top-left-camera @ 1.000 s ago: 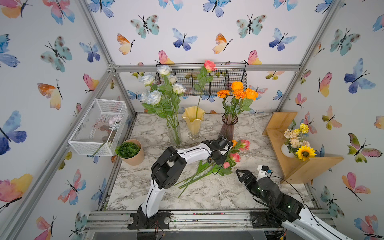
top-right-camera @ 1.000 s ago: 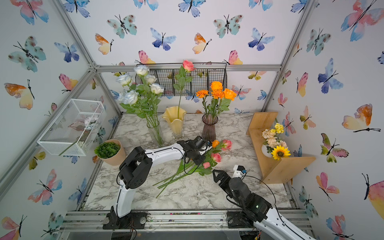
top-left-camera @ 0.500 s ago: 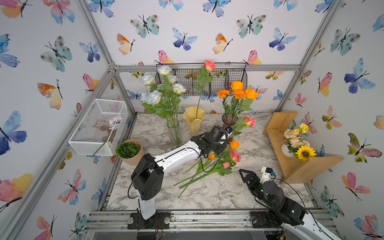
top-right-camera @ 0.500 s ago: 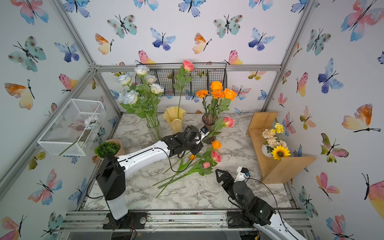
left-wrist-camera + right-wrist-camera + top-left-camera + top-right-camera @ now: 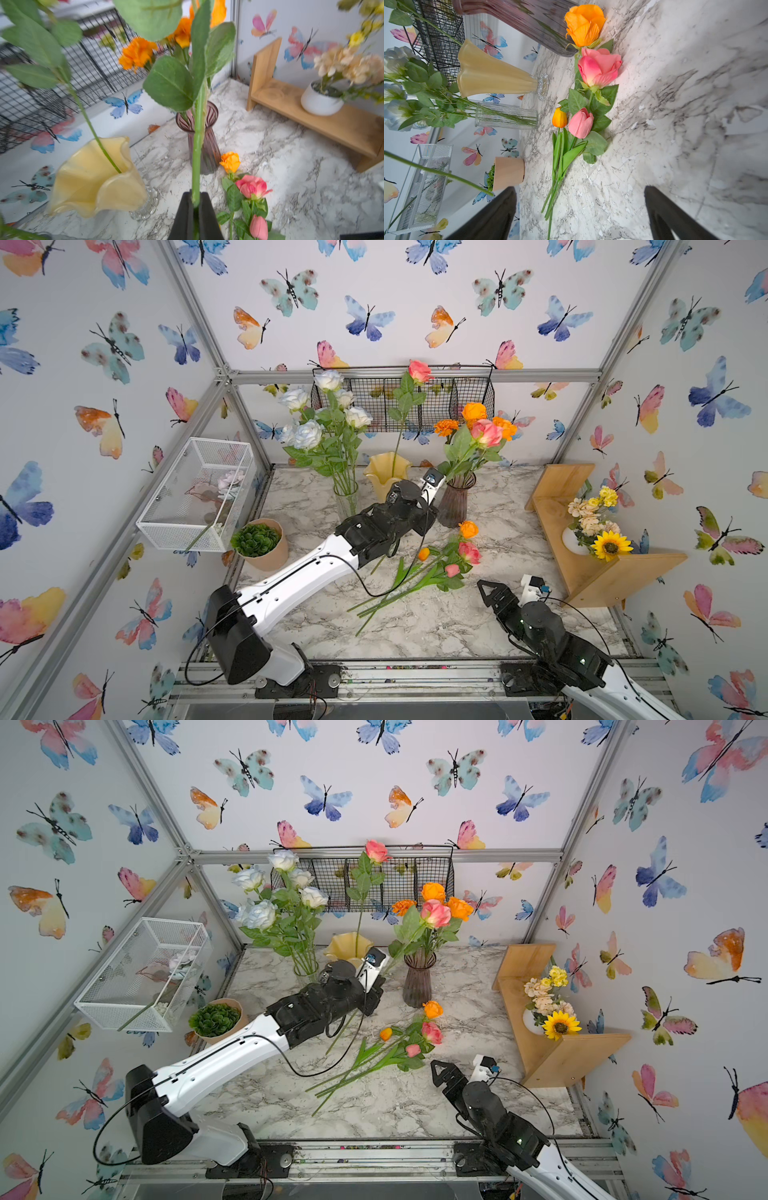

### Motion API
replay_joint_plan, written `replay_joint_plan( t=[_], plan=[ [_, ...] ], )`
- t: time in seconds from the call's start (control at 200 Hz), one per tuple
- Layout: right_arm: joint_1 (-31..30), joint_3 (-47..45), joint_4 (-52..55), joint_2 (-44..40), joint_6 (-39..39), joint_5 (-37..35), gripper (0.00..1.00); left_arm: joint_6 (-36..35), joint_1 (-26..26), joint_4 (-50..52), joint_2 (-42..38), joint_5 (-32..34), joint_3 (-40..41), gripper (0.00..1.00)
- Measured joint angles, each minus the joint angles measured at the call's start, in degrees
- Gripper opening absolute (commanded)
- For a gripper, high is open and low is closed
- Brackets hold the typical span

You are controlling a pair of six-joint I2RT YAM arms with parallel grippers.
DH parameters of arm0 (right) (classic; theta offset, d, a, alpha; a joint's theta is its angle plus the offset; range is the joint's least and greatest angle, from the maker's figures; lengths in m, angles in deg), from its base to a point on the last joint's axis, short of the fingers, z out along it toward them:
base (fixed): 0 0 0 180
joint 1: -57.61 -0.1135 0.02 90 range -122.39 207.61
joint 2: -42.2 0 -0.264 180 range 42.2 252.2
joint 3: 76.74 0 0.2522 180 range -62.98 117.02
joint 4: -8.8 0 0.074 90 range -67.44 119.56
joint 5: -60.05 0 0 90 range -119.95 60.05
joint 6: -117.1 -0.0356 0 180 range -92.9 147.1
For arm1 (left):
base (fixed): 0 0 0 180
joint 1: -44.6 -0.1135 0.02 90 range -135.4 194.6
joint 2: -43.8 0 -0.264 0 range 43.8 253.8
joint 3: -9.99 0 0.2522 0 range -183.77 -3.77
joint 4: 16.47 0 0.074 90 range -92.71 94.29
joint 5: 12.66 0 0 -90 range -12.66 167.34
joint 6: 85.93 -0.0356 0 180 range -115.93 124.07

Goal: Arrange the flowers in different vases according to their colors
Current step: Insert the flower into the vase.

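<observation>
The yellow vase with its pink rose stands outward of my left gripper, so I need to raise the gripper outward, lower the rose's stem into the yellow vase's opening [image 5: 388, 467] [image 5: 112, 160] and release it.
My left gripper [image 5: 195, 199] is shut on the green stem of a pink rose [image 5: 486, 433]. It holds the rose upright between the yellow vase [image 5: 386, 475] and the purple vase [image 5: 455, 504], its head in front of the orange flowers [image 5: 473, 411]. White roses [image 5: 307, 435] fill the clear glass vase [image 5: 345, 499]. One pink rose [image 5: 419, 371] stands in the yellow vase. On the table lie an orange rose [image 5: 583, 25], a pink rose [image 5: 599, 68], a pink tulip bud [image 5: 580, 123] and an orange tulip [image 5: 559, 118]. My right gripper [image 5: 486, 593] is open and holds nothing, near their blossoms.
A white wire basket [image 5: 199, 493] hangs on the left wall above a succulent in a tan pot [image 5: 259, 541]. A wooden shelf [image 5: 602, 568] at the right carries a sunflower bouquet [image 5: 598, 526]. A black wire basket [image 5: 449, 398] hangs on the back wall.
My left gripper has lifted the pink rose off the pile and carried it up and back toward the vases. My right arm has drawn back slightly.
</observation>
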Motion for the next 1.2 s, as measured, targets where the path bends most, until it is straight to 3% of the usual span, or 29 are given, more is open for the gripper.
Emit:
replay_joint_plan(
  t=[0.31,0.716,0.946,1.201],
  plan=[
    [0.0,0.0,0.0,0.3,0.1,0.0,0.98,0.6,-8.1,-13.9,2.4,3.6,-12.6,0.0],
    [0.0,0.0,-0.4,0.3,0.1,-0.5,0.98,1.9,-16.9,-29.4,20.0,3.2,-25.0,0.0],
    [0.0,0.0,-0.7,0.4,0.3,-1.2,0.98,3.8,-21.1,-32.7,24.8,1.6,-26.2,0.0],
    [0.0,0.0,-1.6,1.5,1.0,-1.5,0.98,5.2,-21.3,-34.7,27.4,-0.3,-22.9,0.0]
  ],
)
